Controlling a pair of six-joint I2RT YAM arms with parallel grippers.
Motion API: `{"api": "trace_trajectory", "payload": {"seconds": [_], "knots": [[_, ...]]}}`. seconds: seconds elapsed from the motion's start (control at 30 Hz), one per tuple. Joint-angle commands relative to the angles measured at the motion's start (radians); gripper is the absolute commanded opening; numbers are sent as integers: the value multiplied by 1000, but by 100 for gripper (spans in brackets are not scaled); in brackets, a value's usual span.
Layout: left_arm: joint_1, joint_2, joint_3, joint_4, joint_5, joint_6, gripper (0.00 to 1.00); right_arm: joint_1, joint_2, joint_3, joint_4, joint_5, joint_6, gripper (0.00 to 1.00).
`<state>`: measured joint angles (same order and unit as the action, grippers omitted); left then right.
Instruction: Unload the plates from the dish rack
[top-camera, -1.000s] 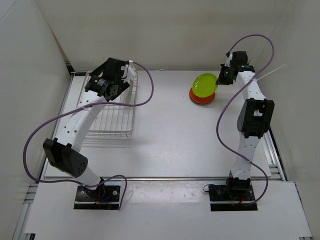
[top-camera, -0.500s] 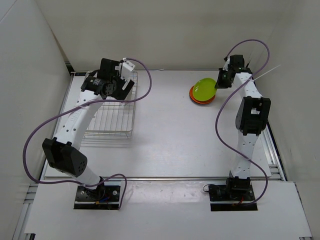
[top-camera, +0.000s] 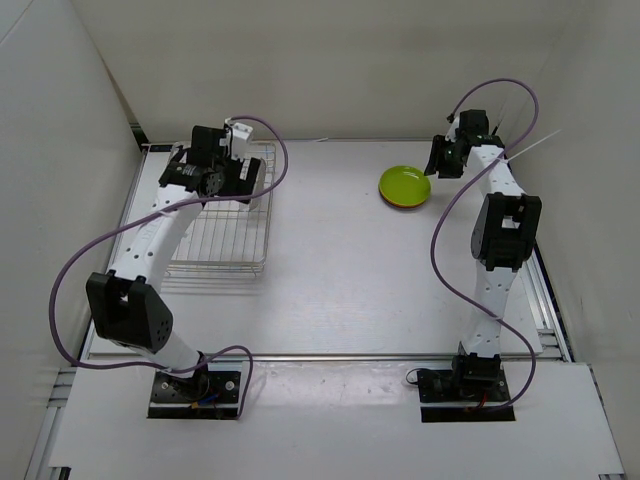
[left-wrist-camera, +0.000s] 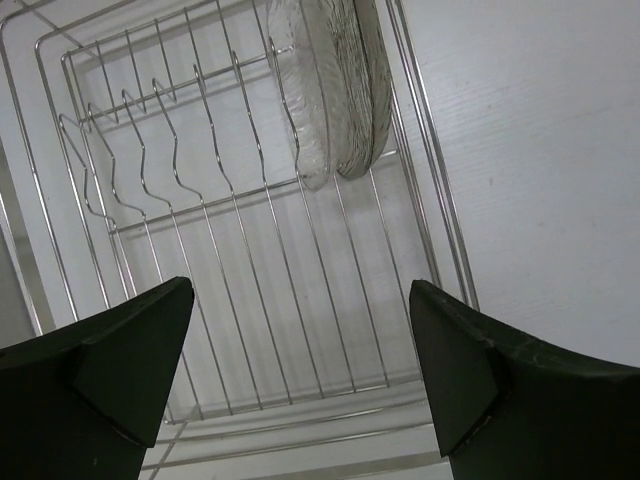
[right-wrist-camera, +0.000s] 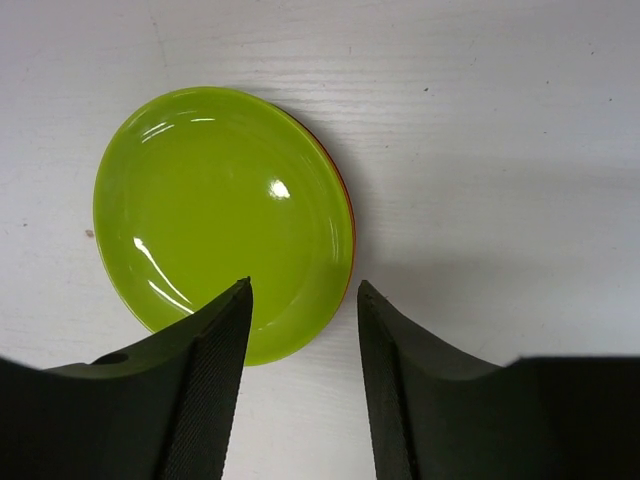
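The open left gripper moves outward and down next, fingers astride the near rim of the clear glassy plate, since the plate stands on edge beyond them.
A lime green plate lies flat on an orange plate at the back right of the table; only a thin orange rim shows. Just beside the stack my right gripper hangs open, nothing between its fingers. The silver wire dish rack stands at the left. A clear glassy plate stands on edge in its far slots. Above the rack, short of that plate, my left gripper is wide open and empty.
White walls close in the table at the back and both sides. Purple cables loop from both arms. The rack's raised wire sides run close to the standing plate.
The right gripper opened and let go of the lime green plate, which went from tilted to lying flat on the orange one. The left wrist shifted back over the rack.
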<state>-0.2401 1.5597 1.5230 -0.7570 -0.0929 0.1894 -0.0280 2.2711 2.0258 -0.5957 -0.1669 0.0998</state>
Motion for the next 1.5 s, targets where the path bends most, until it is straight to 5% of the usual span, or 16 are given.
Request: {"api": "trace_trajectory", "payload": {"seconds": [0.0, 0.3, 0.63, 1.17, 1.4, 1.47], "knots": [[36, -23, 2, 85, 73, -82, 100, -3, -56, -7, 0, -10, -3, 52], [113, 85, 65, 130, 258, -154, 100, -3, -203, -101, -70, -83, -38, 63], [188, 267, 163, 174, 407, -209, 80, 7, -340, -294, -79, -117, -94, 63], [197, 375, 241, 174, 453, -229, 81, 7, -361, -329, -79, -155, -84, 63], [177, 395, 241, 174, 463, -229, 77, 7, -371, -329, -79, -155, -84, 63], [168, 405, 259, 174, 463, -229, 67, 7, -371, -329, -70, -155, -84, 63]]}}
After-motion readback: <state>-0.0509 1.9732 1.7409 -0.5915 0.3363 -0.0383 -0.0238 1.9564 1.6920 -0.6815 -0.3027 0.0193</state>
